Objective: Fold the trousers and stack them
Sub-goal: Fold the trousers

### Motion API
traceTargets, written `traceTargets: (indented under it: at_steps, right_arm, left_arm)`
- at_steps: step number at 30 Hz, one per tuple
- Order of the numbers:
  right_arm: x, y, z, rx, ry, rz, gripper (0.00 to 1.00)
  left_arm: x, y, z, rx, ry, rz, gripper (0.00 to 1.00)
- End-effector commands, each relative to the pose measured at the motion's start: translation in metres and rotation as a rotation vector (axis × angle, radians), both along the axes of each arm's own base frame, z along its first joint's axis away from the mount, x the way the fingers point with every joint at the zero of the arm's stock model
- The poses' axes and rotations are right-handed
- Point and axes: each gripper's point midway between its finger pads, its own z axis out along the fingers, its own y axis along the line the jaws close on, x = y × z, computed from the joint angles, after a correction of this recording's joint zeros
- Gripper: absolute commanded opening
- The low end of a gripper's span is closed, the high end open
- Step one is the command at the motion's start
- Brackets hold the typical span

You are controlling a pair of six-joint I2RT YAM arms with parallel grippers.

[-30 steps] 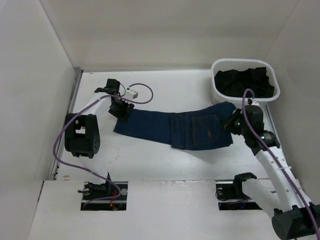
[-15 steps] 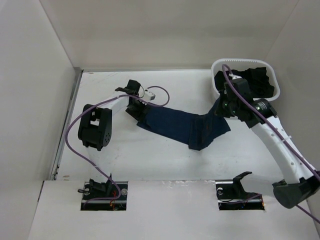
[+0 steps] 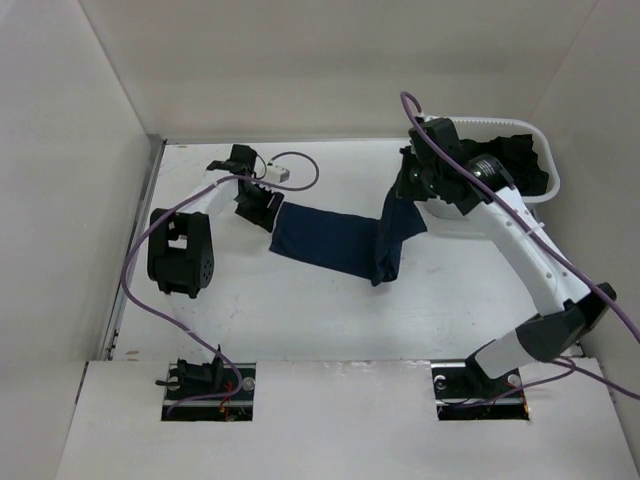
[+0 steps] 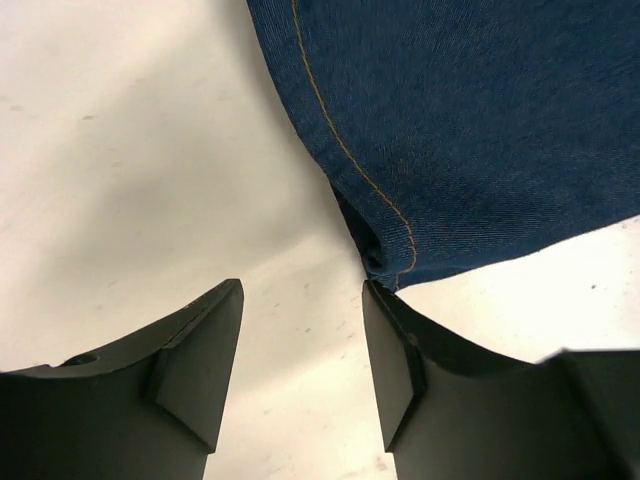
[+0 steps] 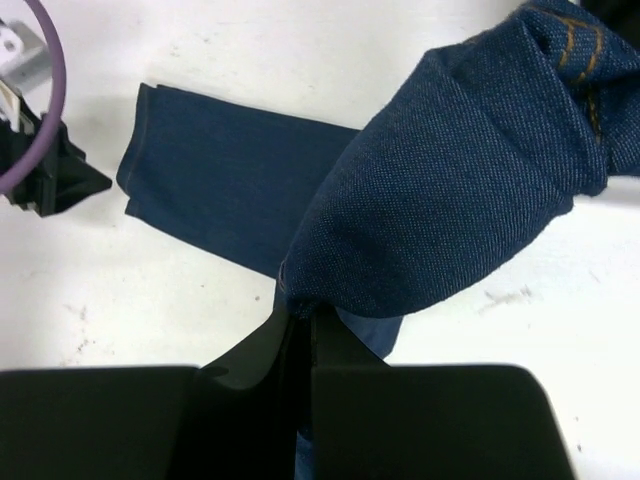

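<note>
My right gripper goes left in the top view toward the trousers' hem end [image 3: 284,232] [image 5: 142,152] next and releases the fold, since the trousers there lie uncovered.
The dark blue denim trousers [image 3: 325,238] lie as a band across the middle of the table. Their right end rises in a hanging fold to my right gripper [image 3: 408,196]. The right wrist view shows this gripper [image 5: 303,315] shut on a bunched fold of the trousers [image 5: 450,190], with tan stitching at the top right. My left gripper [image 3: 265,212] sits at the cloth's left end. From the left wrist, this gripper [image 4: 300,335] is open over bare table with nothing between the fingers. The hem corner of the trousers [image 4: 470,130] touches the tip of the right finger [image 4: 395,350].
A white basket [image 3: 505,121] stands at the back right, holding dark clothes [image 3: 520,165], just behind the right arm. White walls close in the table at the left, back and right. A purple cable [image 3: 300,170] loops by the left wrist.
My right gripper has lifted the waist end and carried it back and to the left, so the trousers bunch shorter. The leg end slid right, and the left gripper shifted right with it.
</note>
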Motion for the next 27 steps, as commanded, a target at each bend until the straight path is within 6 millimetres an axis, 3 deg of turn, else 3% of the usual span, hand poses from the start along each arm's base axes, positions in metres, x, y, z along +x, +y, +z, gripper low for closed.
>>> traceTargets:
  at_steps: [1, 4, 10, 14, 22, 27]
  right_arm:
    - [0.020, 0.027, 0.022, 0.020, -0.074, 0.061, 0.00]
    - [0.034, 0.049, 0.017, 0.008, -0.067, 0.105, 0.00]
    - [0.058, 0.109, 0.004, 0.018, -0.046, 0.216, 0.00]
    - [0.061, 0.151, -0.007, 0.055, -0.018, 0.309, 0.01]
    - [0.049, 0.236, -0.038, 0.159, -0.007, 0.543, 0.05]
    - [0.078, 0.265, -0.055, 0.204, -0.076, 0.448, 0.08]
  left_arm:
    - [0.021, -0.013, 0.070, -0.082, -0.150, -0.009, 0.52]
    - [0.026, -0.019, 0.069, -0.098, -0.151, -0.001, 0.54]
    - [0.013, -0.011, -0.013, -0.050, 0.057, 0.059, 0.47]
    - [-0.001, -0.001, -0.041, -0.053, 0.117, 0.091, 0.46]
    - [-0.010, 0.000, -0.051, -0.108, 0.152, 0.111, 0.45]
    - [-0.011, 0.020, -0.038, -0.132, 0.145, 0.182, 0.46]
